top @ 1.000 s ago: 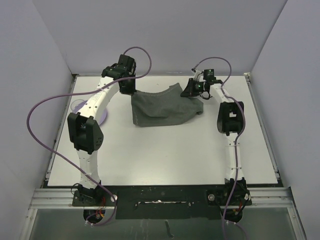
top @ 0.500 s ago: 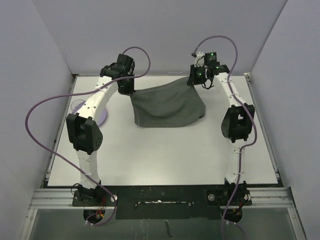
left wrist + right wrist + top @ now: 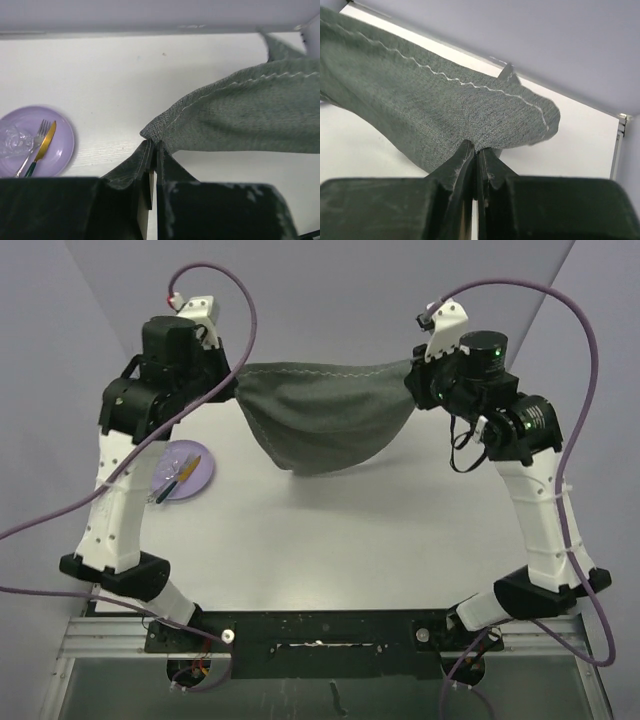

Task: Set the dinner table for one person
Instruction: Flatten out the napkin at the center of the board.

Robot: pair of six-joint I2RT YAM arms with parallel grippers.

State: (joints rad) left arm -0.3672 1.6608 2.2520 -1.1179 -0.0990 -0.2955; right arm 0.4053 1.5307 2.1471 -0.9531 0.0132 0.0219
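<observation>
Next I will lower the pinched corner in my right gripper down toward the bare far tabletop and release the cloth there, because the placemat (image 3: 320, 415) hangs in the air.
A dark grey stitched placemat (image 3: 320, 415) hangs in the air over the far part of the dinner table (image 3: 350, 540), sagging in the middle. My left gripper (image 3: 238, 388) is shut on its left corner; in the left wrist view the cloth (image 3: 240, 120) bunches at the fingertips (image 3: 150, 147). My right gripper (image 3: 410, 375) is shut on the right corner, with the placemat (image 3: 420, 100) pinched between its fingertips (image 3: 470, 150). Both arms are raised high.
A lilac plate (image 3: 195, 475) lies on the table's left side, holding a fork and a gold knife (image 3: 45, 142) and a clear glass object (image 3: 12, 140). White walls enclose the table at the back and sides. A metal rail (image 3: 320, 635) runs along the front edge.
The right gripper closed on the placemat's right corner. Both arms then rose, lifting the placemat off the table so that it hangs stretched between them.
</observation>
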